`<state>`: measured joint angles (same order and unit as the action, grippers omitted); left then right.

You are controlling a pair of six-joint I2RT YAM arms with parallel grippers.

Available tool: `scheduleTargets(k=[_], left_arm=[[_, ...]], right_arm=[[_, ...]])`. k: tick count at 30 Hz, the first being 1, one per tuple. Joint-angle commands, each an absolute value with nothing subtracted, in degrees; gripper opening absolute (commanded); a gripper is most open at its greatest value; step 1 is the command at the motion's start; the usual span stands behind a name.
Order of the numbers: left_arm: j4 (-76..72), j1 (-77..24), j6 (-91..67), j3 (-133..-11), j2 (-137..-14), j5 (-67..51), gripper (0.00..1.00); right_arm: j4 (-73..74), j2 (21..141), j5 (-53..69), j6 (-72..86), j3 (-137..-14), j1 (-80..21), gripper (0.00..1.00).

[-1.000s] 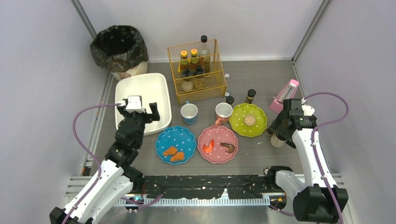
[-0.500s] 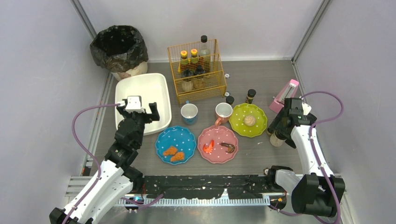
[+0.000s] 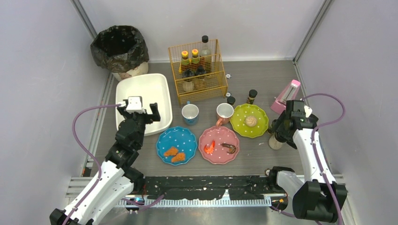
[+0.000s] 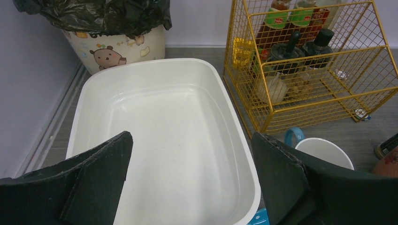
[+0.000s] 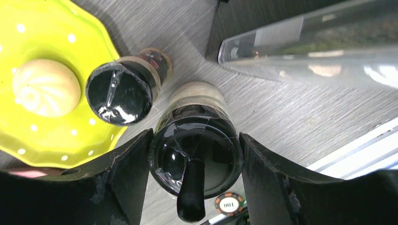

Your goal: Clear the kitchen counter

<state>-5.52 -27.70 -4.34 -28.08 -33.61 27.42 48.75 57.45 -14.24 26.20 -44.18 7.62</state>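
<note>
The right gripper rises next and reaches outward to release the pale bottle on the rack's front shelf (image 3: 213, 80), since that lies to its left in the top view.
The grey wood-grain kitchen counter (image 3: 256, 154) holds dishes and bottles. My right gripper (image 3: 281, 130) is at the right side, its fingers closed on the black cap of a pale bottle with a small black lever on top (image 3: 275, 142). In the right wrist view both pads press the cap (image 5: 195, 154) of this bottle, with the gripper (image 5: 195, 140) straight above it. My left gripper (image 3: 139, 114) is open and empty over the near end of the white tub (image 3: 141, 89). It shows wide open in the left wrist view (image 4: 191, 140) above the tub's rim (image 4: 164, 63).
Blue plate (image 3: 177, 144), pink plate (image 3: 219, 144) and green plate with a bun (image 3: 240, 125) lie mid-counter, behind them a blue mug (image 3: 190, 114) and a pink mug (image 3: 224, 112). A yellow wire rack (image 3: 197, 70), a black-bagged bin (image 3: 119, 47) and a pink container (image 3: 285, 96) stand behind. A second black-capped bottle (image 5: 119, 91) is next to the held one.
My right gripper has moved down a little and closed on the pale bottle. The left arm has not moved.
</note>
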Motion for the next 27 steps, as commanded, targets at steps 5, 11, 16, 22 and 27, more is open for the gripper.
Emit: scheduleTargets(k=[5,11,16,22,27], left_arm=[[-8.2,-27.8,-4.1,-30.2,-33.7,28.7,0.99],[-8.3,-27.7,-4.2,-30.3,-34.3,28.5,0.99],[-8.1,-27.6,-4.5,-30.4,-34.6,28.0,0.99],[-7.4,-27.6,-4.8,-30.8,-33.9,27.4,0.99],[-6.9,-27.6,-4.3,-31.1,-32.8,28.1,0.99]], right_arm=[[60.0,52.5,-11.6,29.6,-53.1,4.0,0.07],[70.1,53.4,-13.5,31.2,-66.8,-5.3,0.05],[71.7,58.7,-15.0,29.4,-80.7,-14.8,0.05],[66.5,71.3,-14.9,22.8,-96.9,-23.6,0.05],[59.6,83.2,-13.6,18.3,-108.6,-27.3,0.05]])
